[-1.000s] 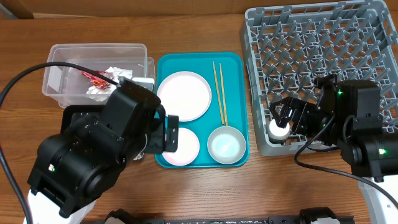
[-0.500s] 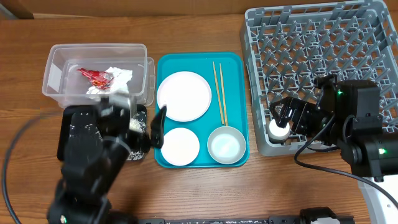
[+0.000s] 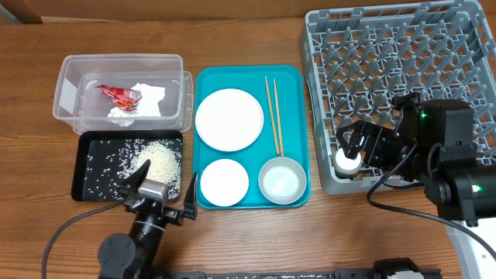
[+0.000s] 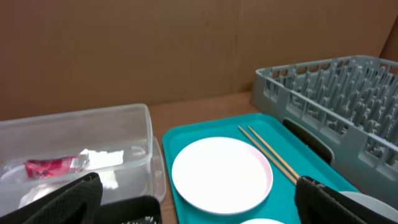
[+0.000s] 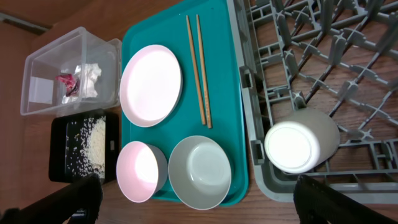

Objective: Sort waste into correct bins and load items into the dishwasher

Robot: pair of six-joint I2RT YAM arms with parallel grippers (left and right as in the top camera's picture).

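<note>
My right gripper moves off the rack next, down onto the gray bowl's rim (image 3: 304,181) (image 5: 229,169) on the side facing the rack.
The clear tub (image 3: 120,59) holds the red sauce packet (image 3: 118,94) and the napkin (image 3: 145,99). The black tray (image 3: 87,184) holds rice (image 3: 159,161). On the teal tray (image 3: 294,93) lie the plate (image 3: 229,118), chopsticks (image 3: 273,115), pale bowl (image 3: 225,182) and light grey plastic bowl (image 3: 281,180). The tiny white cup (image 3: 347,161) sits in the front left corner of the grey rack (image 3: 403,62). My left gripper (image 3: 164,184) is open and empty, low by the table's front edge. My right gripper (image 5: 199,199) is open above the cup (image 5: 301,140).
A brown cardboard wall stands behind the table in the left wrist view. The rack (image 4: 336,87) fills the right side. Bare wood lies in front of the trays and left of the tub.
My left arm has pulled back from over the black tray and tub to the table's front edge, uncovering the rice. The right arm and cup have not moved.
</note>
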